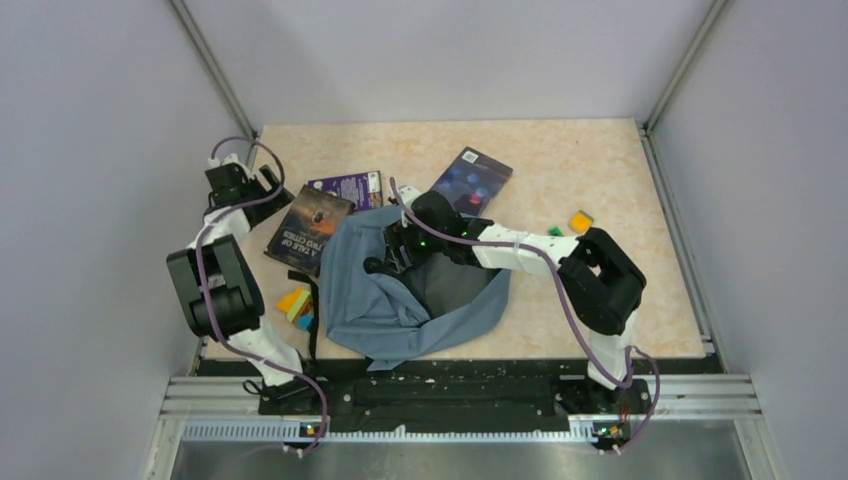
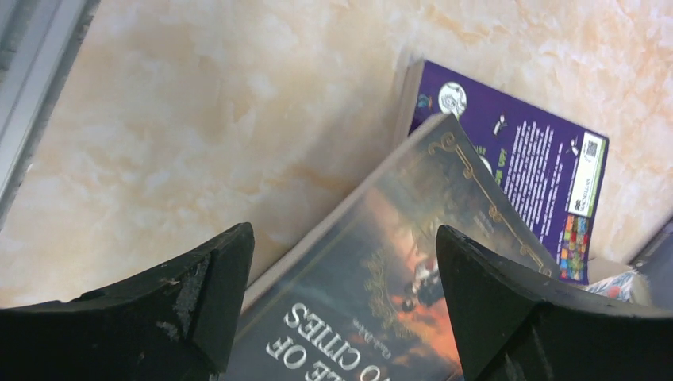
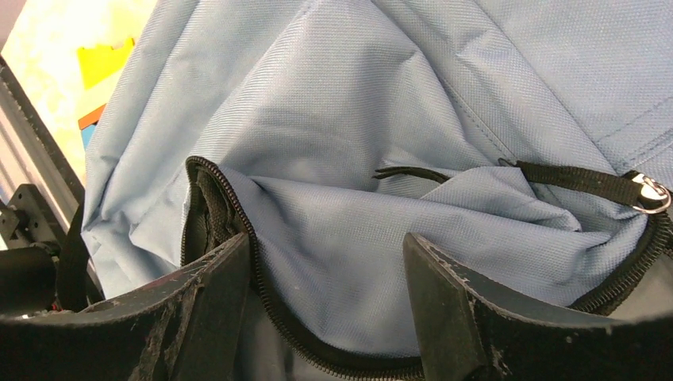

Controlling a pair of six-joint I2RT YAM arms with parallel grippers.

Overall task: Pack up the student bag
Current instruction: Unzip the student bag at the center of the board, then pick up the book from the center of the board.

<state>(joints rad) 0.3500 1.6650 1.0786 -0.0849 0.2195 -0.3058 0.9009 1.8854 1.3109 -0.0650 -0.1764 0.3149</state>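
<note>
The left gripper will next move down and over toward the bag, onto the dark book's pale page edge [image 1: 285, 215] [image 2: 343, 213], because the bare table beside it leaves room for a finger.
The student bag [image 1: 400, 300], a grey-blue backpack with black zippers, lies slumped in the middle of the table with its mouth gaping. My right gripper [image 1: 385, 262] hovers over its upper rim. In the right wrist view this gripper [image 3: 325, 270] is open, with the bag's fabric [image 3: 357, 119] and the curved zipper edge [image 3: 266, 278] between its fingers, unclamped. My left gripper [image 1: 272, 195] is at the far left, open [image 2: 345, 262] just above the corner of a dark book titled "A Tale of Two Cities" [image 2: 373, 278].
A purple book [image 1: 350, 187] lies partly under the dark book [image 1: 308, 230]. A dark blue book [image 1: 472, 180] sits behind the bag. Coloured blocks [image 1: 296, 305] lie left of the bag, and an orange block [image 1: 580, 220] and a green one [image 1: 555, 231] to the right.
</note>
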